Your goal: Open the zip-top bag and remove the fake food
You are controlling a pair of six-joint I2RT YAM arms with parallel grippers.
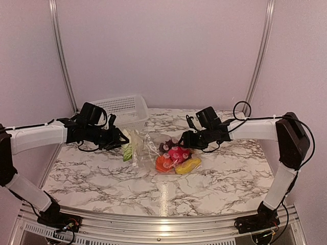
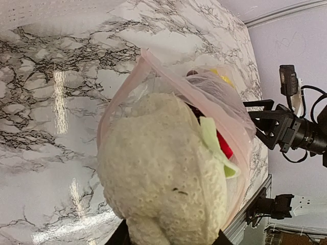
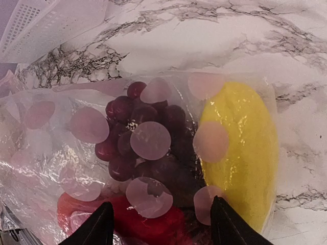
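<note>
The robot's left gripper will next lift the cauliflower from the bag's opening, carry it outward to the white mesh basket and lower it inside to let it go.
The clear zip-top bag lies on the marble table between my arms, mouth toward the left. My left gripper is at the mouth, shut on the white cauliflower. In the left wrist view the cauliflower fills the space between my fingers, with the bag's pink zip strip around it. My right gripper is open over the bag's far end. In the right wrist view my gripper straddles the dotted bag holding purple grapes, a yellow piece and a red piece.
A white mesh basket stands at the back left, just behind the left gripper. An orange piece and the yellow piece sit at the bag's near end. Metal frame posts rise at the back corners.
</note>
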